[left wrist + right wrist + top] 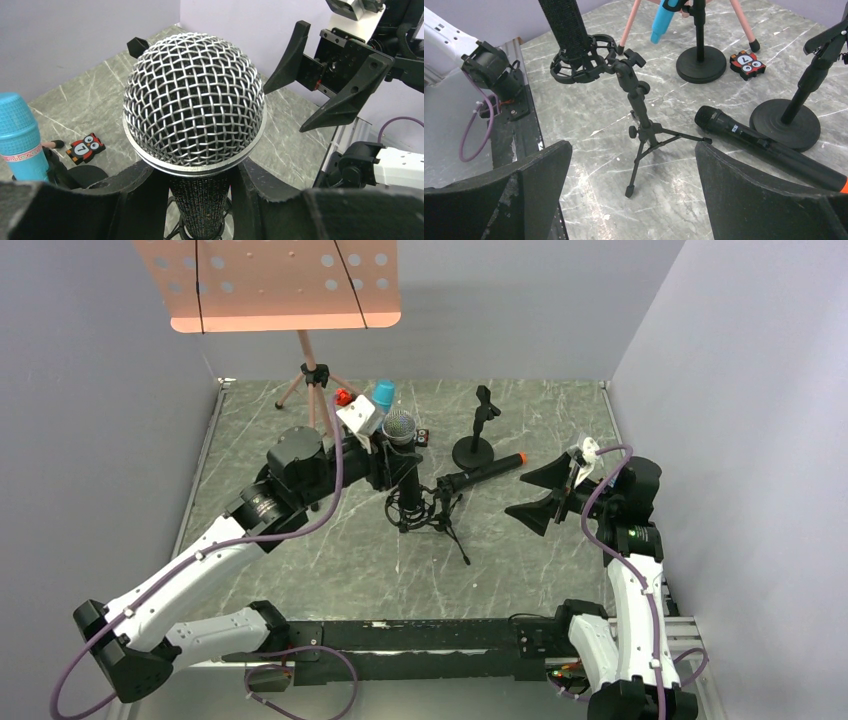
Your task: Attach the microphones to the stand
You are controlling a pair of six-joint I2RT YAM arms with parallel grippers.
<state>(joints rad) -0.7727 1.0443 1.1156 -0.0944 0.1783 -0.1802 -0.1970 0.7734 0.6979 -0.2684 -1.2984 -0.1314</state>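
The ring mount (pixel 407 509) (pixel 204 232) sits below my left gripper. My left gripper will move down next, sliding the silver-mesh microphone deeper into that mount to release it there.
The black microphone with the silver mesh head (pixel 399 426) (pixel 194 100) stands upright, its lower (pixel 566 25) end just at the ring mount (pixel 581 62) of the small tripod stand (pixel 428 518) (pixel 644 130). My left gripper (pixel 395 462) (pixel 197 192) is shut on its body just under the head. The blue microphone (pixel 383 395) (pixel 17 135) (pixel 663 17) sits on a round-base stand (pixel 700 62) behind. On the table lies the black microphone with the orange end (pixel 482 472) (pixel 764 145). My right gripper (pixel 545 495) (pixel 631 150) hangs open to the right of the tripod, holding nothing.
A second round-base stand (pixel 474 450) (pixel 784 122) with a bare clip stands mid-table beside the lying microphone. A pink music stand (pixel 270 280) rises at the back, its legs (pixel 312 380) near the blue microphone. A small owl tile (pixel 85 148) (pixel 749 62) lies on the marble.
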